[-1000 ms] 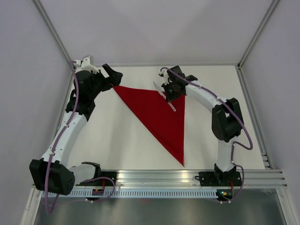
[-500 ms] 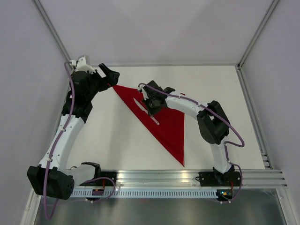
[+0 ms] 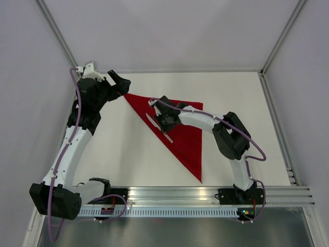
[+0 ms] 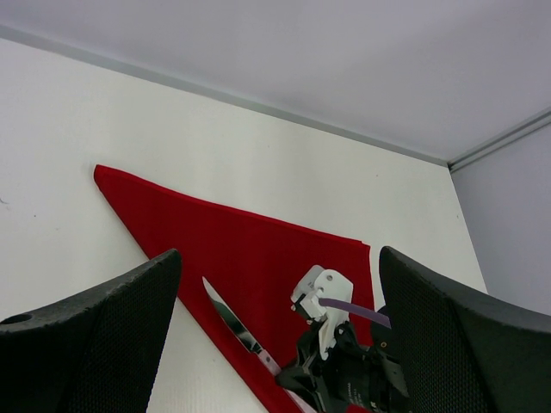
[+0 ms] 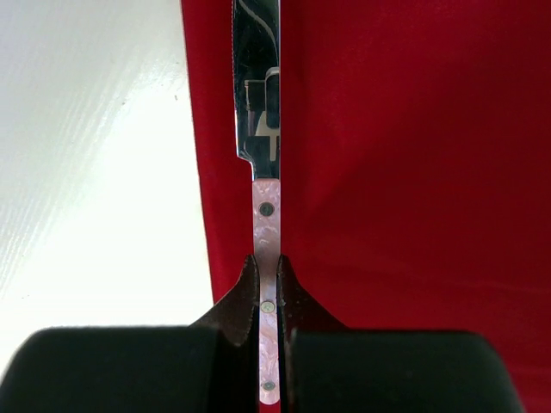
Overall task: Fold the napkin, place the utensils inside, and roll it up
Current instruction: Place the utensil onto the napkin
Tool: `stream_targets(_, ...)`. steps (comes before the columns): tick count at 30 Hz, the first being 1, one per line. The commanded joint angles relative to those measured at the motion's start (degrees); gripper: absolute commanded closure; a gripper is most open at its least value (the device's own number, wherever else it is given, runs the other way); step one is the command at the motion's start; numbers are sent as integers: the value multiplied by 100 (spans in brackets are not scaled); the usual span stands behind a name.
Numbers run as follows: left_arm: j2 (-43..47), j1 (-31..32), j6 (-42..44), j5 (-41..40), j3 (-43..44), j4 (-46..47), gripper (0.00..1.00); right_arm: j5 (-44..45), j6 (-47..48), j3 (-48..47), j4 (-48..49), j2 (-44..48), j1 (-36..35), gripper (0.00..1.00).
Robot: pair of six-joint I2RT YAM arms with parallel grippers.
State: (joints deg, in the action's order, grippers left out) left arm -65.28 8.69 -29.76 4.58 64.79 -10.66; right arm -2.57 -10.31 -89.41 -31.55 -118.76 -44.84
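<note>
My right gripper lowers slightly next, easing toward the napkin's long edge, and releases the knife's handle there, since the knife already lines up with that edge.
The red napkin [image 3: 182, 131] lies on the table folded into a triangle, its long edge running from far left to near right. My right gripper [image 3: 164, 122] is shut on the pink pearly handle of a knife [image 3: 154, 121]. It holds the knife low along that long edge, with the blade pointing to the far left. In the right wrist view the gripper [image 5: 268, 277] pinches the knife [image 5: 266, 185] over the napkin [image 5: 405, 172]. My left gripper [image 3: 121, 84] is open and empty, high above the napkin's far-left corner. Its wrist view shows the knife [image 4: 234, 320] on the napkin [image 4: 232, 241].
The white table [image 3: 128, 154] is walled at the back and both sides. An aluminium rail [image 3: 175, 195] with both arm bases runs along the near edge. No other utensil shows in any view.
My right gripper has carried the knife left, from the napkin's far-right corner to its long left edge. The left gripper has shifted slightly.
</note>
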Motion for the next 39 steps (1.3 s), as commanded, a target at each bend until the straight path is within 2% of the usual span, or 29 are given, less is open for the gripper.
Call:
stream_targets(1, 112, -34, 49, -10, 147, -15, 0, 99, -174, 54, 210, 81, -130, 100)
stream_targets(9, 103, -34, 40, 8, 95, -7, 0, 64, -147, 327, 351, 81, -174, 100)
stream_targets(39, 112, -113, 67, 34, -28, 125, 0, -33, -138, 275, 246, -191, -227, 100)
